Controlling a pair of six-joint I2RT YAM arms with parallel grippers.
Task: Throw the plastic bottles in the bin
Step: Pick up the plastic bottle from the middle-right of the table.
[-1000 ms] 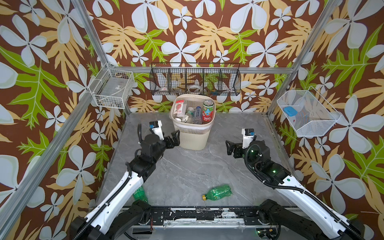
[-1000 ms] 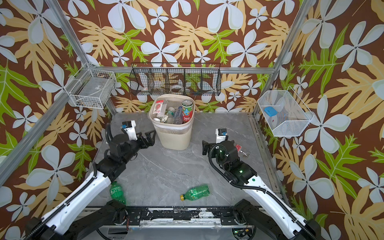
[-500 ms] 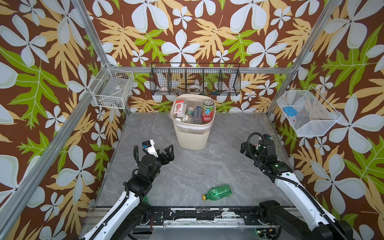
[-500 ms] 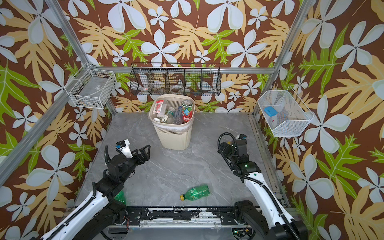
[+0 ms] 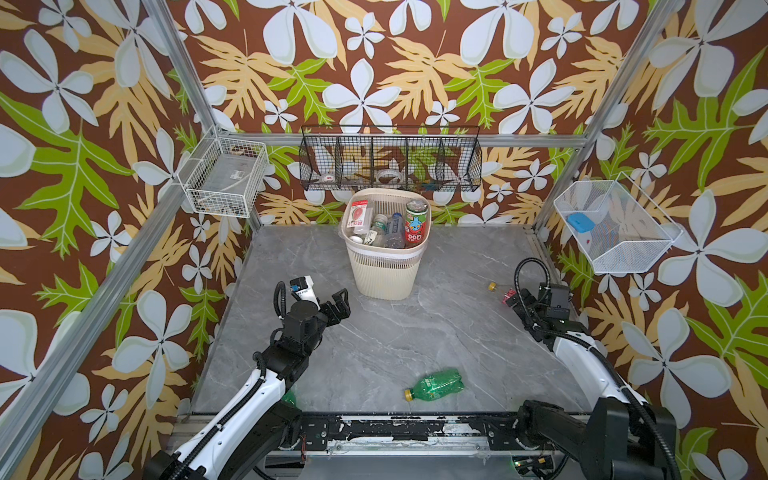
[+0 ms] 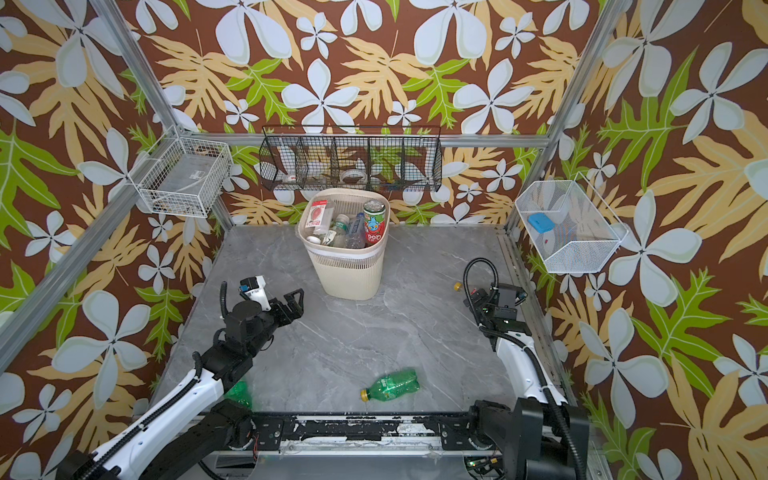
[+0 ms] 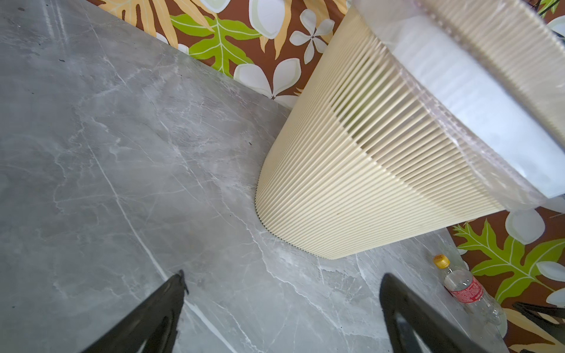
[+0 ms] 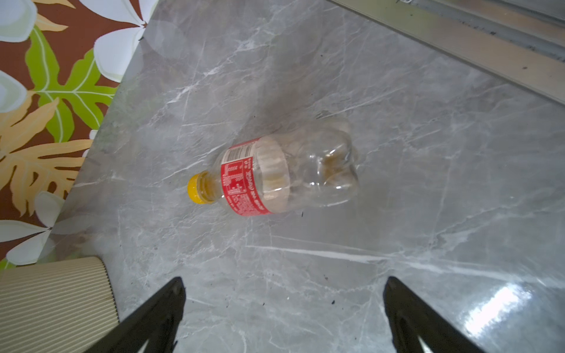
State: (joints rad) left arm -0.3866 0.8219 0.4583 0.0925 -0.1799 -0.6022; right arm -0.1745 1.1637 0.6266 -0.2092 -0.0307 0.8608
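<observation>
The clear bottle isn't in the bin (image 5: 386,272) yet. My right gripper should next move down and outward onto the clear bottle's red label (image 5: 509,296), which is below and outward of it.
The beige bin (image 5: 386,272) (image 6: 347,274) stands at the back middle of the table and holds several plastic bottles (image 5: 392,228). A green bottle (image 5: 436,383) (image 6: 390,386) lies near the front edge. A second green one (image 6: 239,392) peeks out from under my left arm. By the right edge lies a clear bottle with a red label and yellow cap (image 8: 275,174) (image 7: 467,290), directly ahead of my right gripper (image 8: 282,284) (image 5: 517,299), which is open and empty. My left gripper (image 7: 282,281) (image 5: 334,303) is open and empty too, left of the bin's wall (image 7: 367,159).
A black wire basket (image 5: 390,166) hangs on the back wall above the bin. White wire baskets hang at the left (image 5: 224,178) and right (image 5: 611,228). A metal rail (image 8: 458,39) runs along the table's right edge beside the clear bottle.
Both arms drew back from the bin. The left gripper dropped lower and nearer the front left. The right gripper swung right, towards the red-labelled bottle. Both stayed open.
</observation>
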